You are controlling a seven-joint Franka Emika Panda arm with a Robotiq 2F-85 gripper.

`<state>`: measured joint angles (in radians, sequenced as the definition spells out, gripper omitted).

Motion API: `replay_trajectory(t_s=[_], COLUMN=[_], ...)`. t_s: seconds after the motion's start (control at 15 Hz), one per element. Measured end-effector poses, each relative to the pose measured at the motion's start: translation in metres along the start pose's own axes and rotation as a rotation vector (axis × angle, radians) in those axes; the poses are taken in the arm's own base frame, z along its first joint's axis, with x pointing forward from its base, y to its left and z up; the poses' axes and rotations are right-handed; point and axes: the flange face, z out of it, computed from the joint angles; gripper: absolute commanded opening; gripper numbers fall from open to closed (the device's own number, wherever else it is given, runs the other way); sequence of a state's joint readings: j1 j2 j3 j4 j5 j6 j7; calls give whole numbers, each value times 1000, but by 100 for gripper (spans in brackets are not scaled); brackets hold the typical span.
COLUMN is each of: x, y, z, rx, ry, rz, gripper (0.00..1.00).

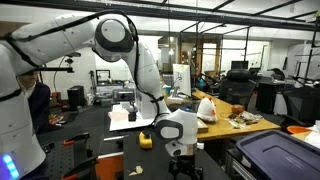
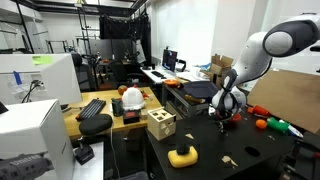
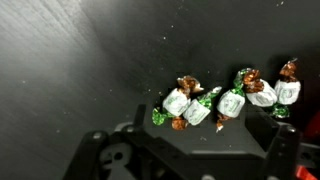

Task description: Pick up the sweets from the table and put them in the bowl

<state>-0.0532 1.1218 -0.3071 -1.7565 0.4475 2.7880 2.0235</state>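
Observation:
The robot's gripper should next edge over the bunched sweets in the row (image 3: 203, 106) and close on them, as they lie just beyond and between its open fingers.
Several sweets (image 3: 215, 103) in white wrappers with green and brown twisted ends lie in a loose row on the matte black table (image 3: 70, 70). In the wrist view my gripper (image 3: 210, 138) is open, with dark fingers at the left and right of the lower frame. The sweets lie just beyond the fingertips and nothing is held. In both exterior views the gripper (image 1: 180, 150) (image 2: 225, 118) points down close to the table top. A small yellow rounded block (image 2: 182, 155) (image 1: 146, 140) stands on the table apart from the gripper.
A wooden cube with holes (image 2: 160, 123) stands near the table edge. An orange ball (image 2: 260, 124) and a green item (image 2: 276, 126) lie beyond the gripper. A dark blue bin (image 1: 280, 155) stands at one side. A cluttered wooden desk (image 2: 110, 115) adjoins the table.

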Motion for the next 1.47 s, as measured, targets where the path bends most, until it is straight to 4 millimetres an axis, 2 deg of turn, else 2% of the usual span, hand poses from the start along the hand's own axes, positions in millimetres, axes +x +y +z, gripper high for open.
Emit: replay_trajectory(t_s=[0.27, 0.67, 0.73, 0.87, 1.07, 1.47], x=[-12, -13, -14, -16, -17, -20], y=[0, 2, 1, -1, -8, -12], z=[0, 18, 19, 19, 15, 12], rx=[12, -9, -14, -25, -27, -21], ry=[2, 29, 32, 39, 43, 39], rz=[-13, -25, -28, -34, -44, -50], gripper=[100, 100, 75, 68, 44, 1])
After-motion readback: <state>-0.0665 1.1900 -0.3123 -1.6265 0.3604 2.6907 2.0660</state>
